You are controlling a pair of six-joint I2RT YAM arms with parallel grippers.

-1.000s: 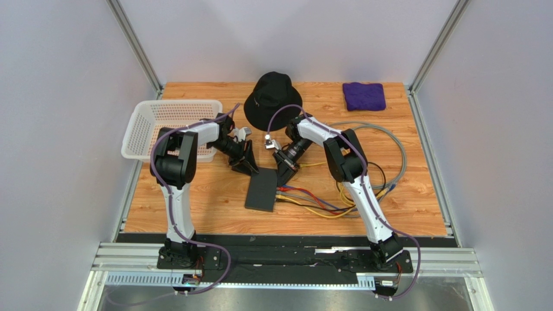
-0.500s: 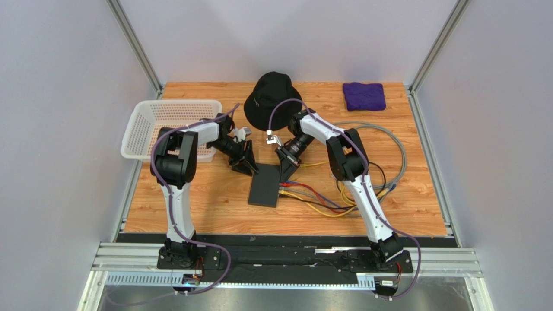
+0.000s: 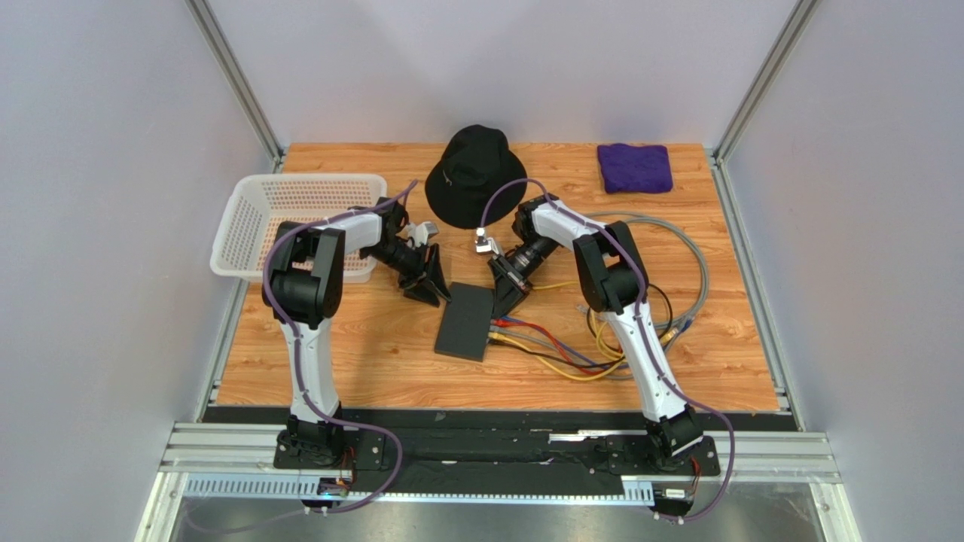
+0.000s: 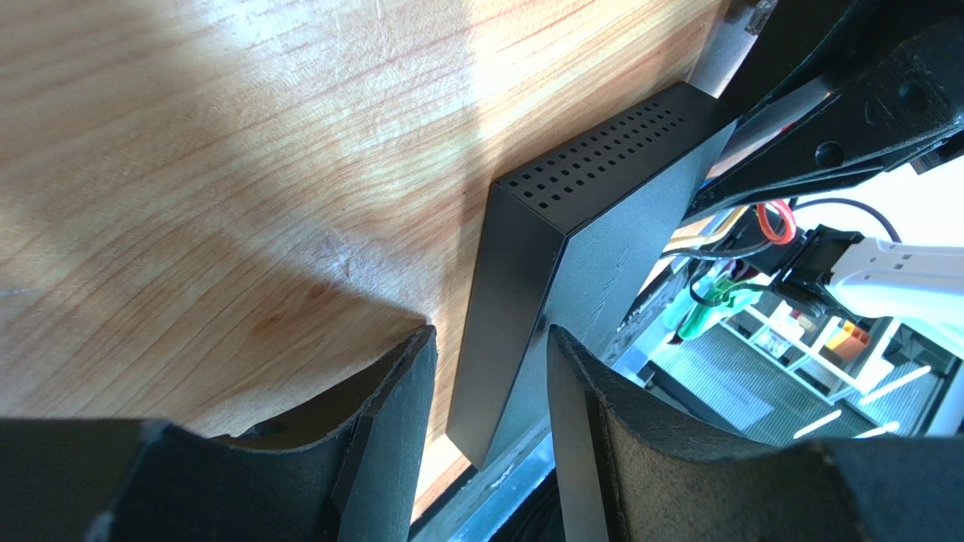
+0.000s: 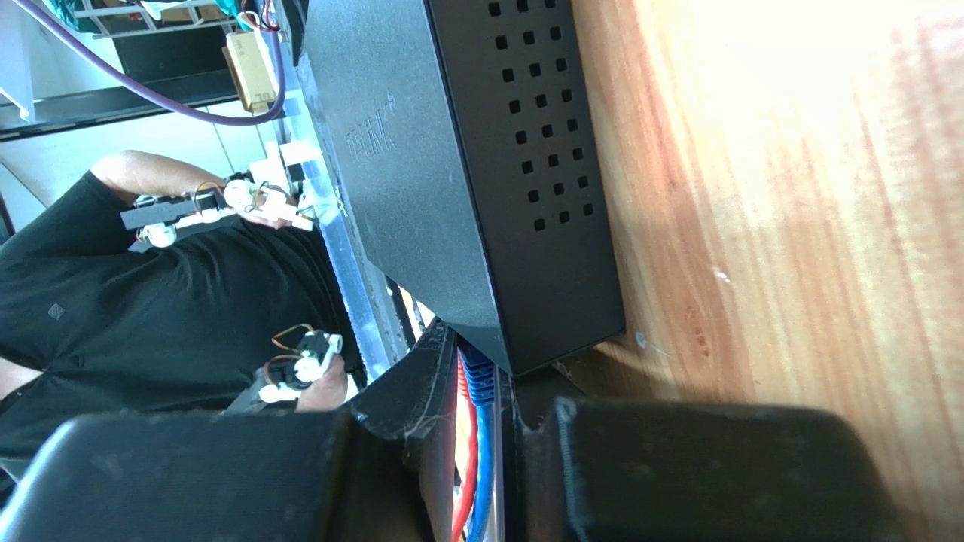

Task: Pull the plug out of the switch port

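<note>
The tabletop by the purple cloth is bare and lies outward. My right gripper should next pull out the seated blue plug, rise toward that cloth and release the plug.
The flat black switch (image 3: 466, 322) lies mid-table with red, yellow and blue cables (image 3: 554, 348) running from its right edge. My left gripper (image 3: 429, 289) is open at its far left corner. In the left wrist view the fingers (image 4: 385, 452) straddle the switch's (image 4: 600, 215) corner without touching it. My right gripper (image 3: 502, 296) is at the far right corner. In the right wrist view it (image 5: 481, 373) is shut on the blue plug (image 5: 478, 382), which sits in the switch's (image 5: 453, 169) port edge, with a red cable beside it.
A black bucket hat (image 3: 475, 169) sits just behind both grippers. A white basket (image 3: 297, 215) stands at the left and a purple cloth (image 3: 635, 167) at the back right. A grey cable loop (image 3: 686, 262) and tangled cables lie to the right.
The switch has slid and turned slightly away and to the right. My right gripper moved the same way with it. The left gripper stayed nearly still.
</note>
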